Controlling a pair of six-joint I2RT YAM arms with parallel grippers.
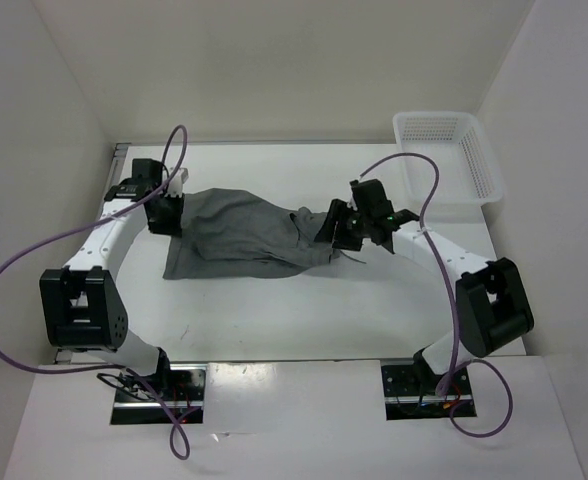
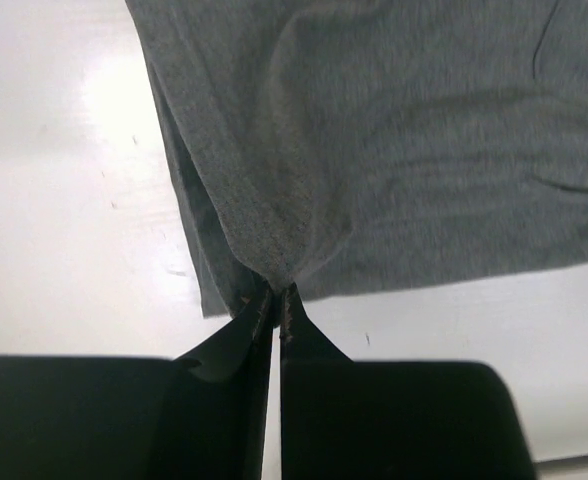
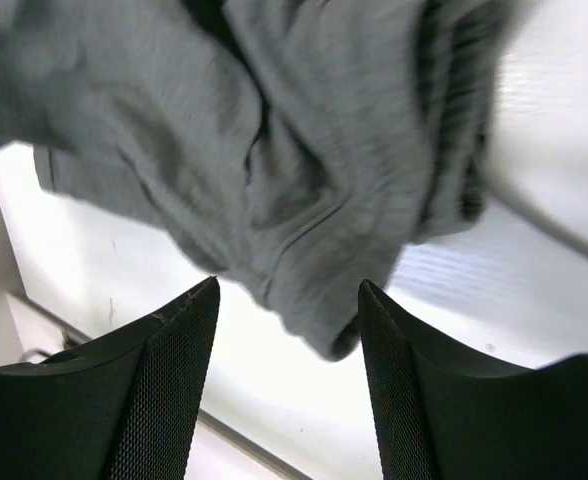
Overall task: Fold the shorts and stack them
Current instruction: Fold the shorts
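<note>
I should next pull my left gripper back and down to straighten the creased cloth, and let go past the shorts' near edge, below and back of my fingers.
The grey shorts (image 1: 242, 236) lie spread across the middle of the white table, bunched at their right end. My left gripper (image 1: 171, 212) is at their left edge and is shut on a pinch of the grey fabric (image 2: 274, 262); the cloth fans out from its closed fingertips. My right gripper (image 1: 336, 228) is at the shorts' right end, open. In the right wrist view the rumpled right end of the shorts (image 3: 304, 190) hangs between and just beyond the open fingers (image 3: 174, 370), with its rolled hem in the gap.
A white plastic mesh basket (image 1: 448, 155) stands at the back right corner of the table (image 1: 274, 315). White walls close in the left, back and right sides. Purple cables loop from both arms.
</note>
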